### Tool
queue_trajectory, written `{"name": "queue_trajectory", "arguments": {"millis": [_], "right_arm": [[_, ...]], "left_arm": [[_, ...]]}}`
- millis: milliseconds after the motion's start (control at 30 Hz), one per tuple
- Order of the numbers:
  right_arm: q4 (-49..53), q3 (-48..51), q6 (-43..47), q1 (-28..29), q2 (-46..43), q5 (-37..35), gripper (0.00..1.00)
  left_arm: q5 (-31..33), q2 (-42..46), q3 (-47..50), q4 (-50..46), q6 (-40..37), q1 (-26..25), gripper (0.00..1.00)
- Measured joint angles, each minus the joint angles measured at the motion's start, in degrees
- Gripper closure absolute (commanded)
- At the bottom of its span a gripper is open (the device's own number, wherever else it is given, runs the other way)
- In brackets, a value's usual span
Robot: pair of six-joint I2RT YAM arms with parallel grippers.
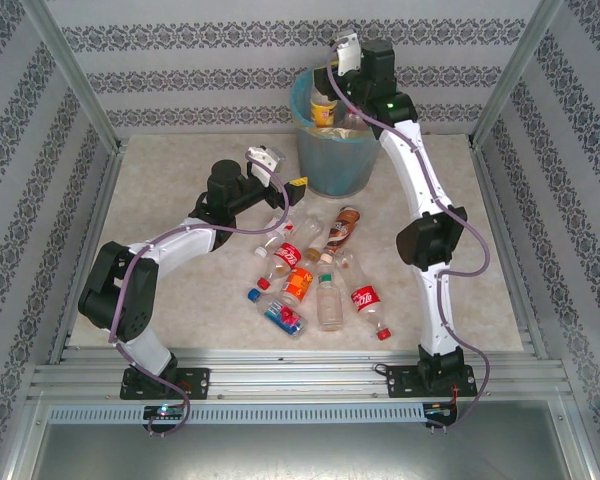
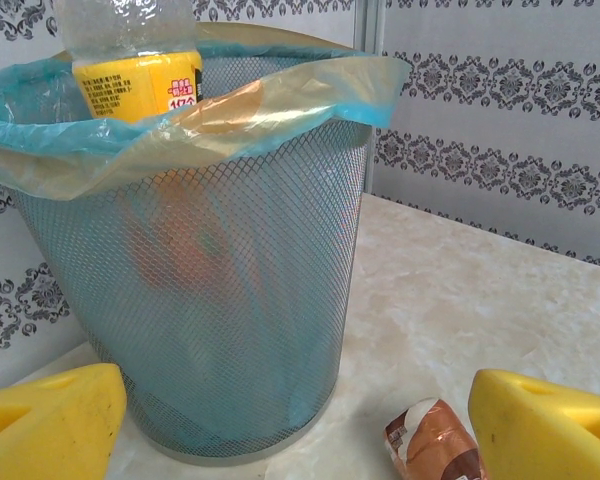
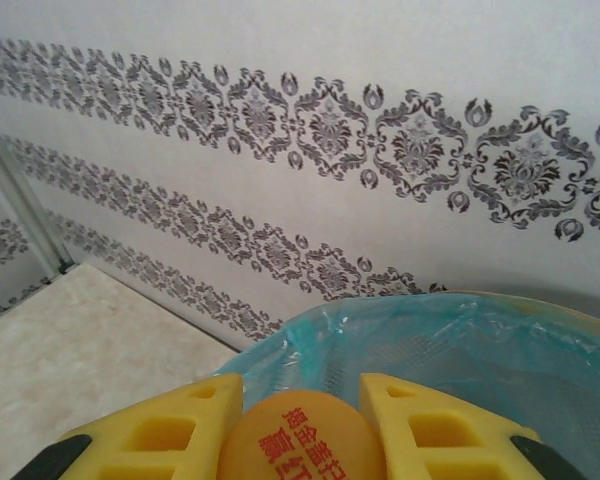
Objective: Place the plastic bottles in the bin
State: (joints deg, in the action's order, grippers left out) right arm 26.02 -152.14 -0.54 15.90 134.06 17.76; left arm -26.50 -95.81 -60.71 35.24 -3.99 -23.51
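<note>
My right gripper will move down into the bin's blue-lined opening (image 1: 346, 113) (image 3: 430, 362) and let go of the yellow-labelled bottle there. The bottle already hangs inside the bin's rim.
The bin (image 1: 337, 165), grey mesh with a blue liner, stands at the back of the table. My right gripper (image 1: 334, 82) hangs above its opening, shut on a yellow-labelled bottle (image 1: 323, 109). In the right wrist view the bottle's orange cap (image 3: 302, 440) sits between the yellow fingers (image 3: 185, 425), over the liner (image 3: 460, 350). My left gripper (image 1: 286, 189) is open and empty, low beside the bin (image 2: 230, 300), with a brown-labelled bottle (image 2: 435, 442) near its right finger (image 2: 550, 425). Several bottles lie mid-table: brown (image 1: 344, 228), red (image 1: 287, 251), orange (image 1: 300, 283), blue (image 1: 281, 314).
Patterned walls close in the table on three sides, with metal posts at the corners. A metal rail (image 1: 300, 375) runs along the near edge. A clear bottle (image 1: 328, 303) and another red-labelled one (image 1: 369, 301) lie close to the right arm's lower link.
</note>
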Motion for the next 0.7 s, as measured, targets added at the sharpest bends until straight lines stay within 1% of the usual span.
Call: {"name": "queue_trajectory", "arguments": {"millis": [167, 400, 700], "right_arm": [[2.9, 0.4, 0.0, 0.0, -1.8, 0.8, 1.00], [5.9, 2.3, 0.5, -0.8, -2.0, 0.8, 1.00], [6.8, 4.6, 0.9, -2.3, 2.1, -0.1, 1.00]], "left_arm": [[0.0, 0.0, 0.0, 0.0, 0.0, 0.0, 0.11], [0.0, 0.0, 0.1, 0.0, 0.0, 0.0, 0.11], [-0.1, 0.0, 0.1, 0.0, 0.0, 0.0, 0.11]]}}
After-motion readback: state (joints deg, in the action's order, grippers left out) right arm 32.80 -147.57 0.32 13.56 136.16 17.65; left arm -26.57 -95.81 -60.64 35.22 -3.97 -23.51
